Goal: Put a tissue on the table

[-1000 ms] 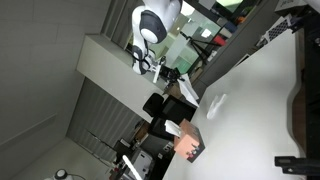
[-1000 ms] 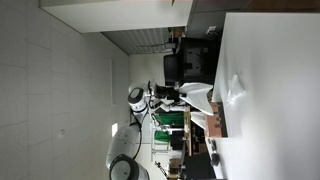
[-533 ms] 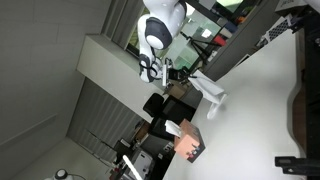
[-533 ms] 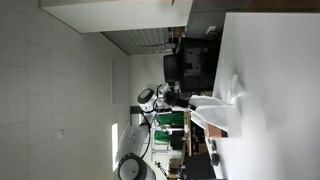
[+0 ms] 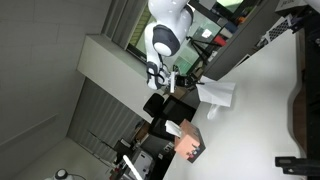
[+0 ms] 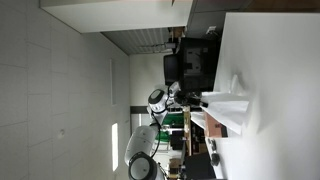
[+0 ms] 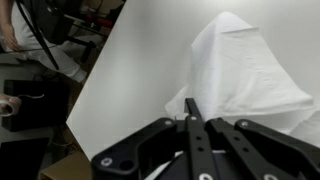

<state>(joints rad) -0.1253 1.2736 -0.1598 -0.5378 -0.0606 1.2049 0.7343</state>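
The draped white tissue already hangs spread over the table, so the robot's gripper next has to go down toward the tabletop beneath it and release the tissue there.
My gripper is shut on a white tissue and holds it over the near edge of the white table. In the other exterior view the gripper has the tissue spread out over the table. In the wrist view the closed fingers pinch the tissue, which drapes ahead over the table. Whether the tissue touches the table I cannot tell.
A brown tissue box stands at the table's corner. A second crumpled white tissue lies on the table beside the held one. Dark equipment sits along the far side. Black chairs stand off the table edge.
My arm has moved forward from beyond the table edge to over the table, carrying the tissue with it. The tissue now hangs spread over the surface.
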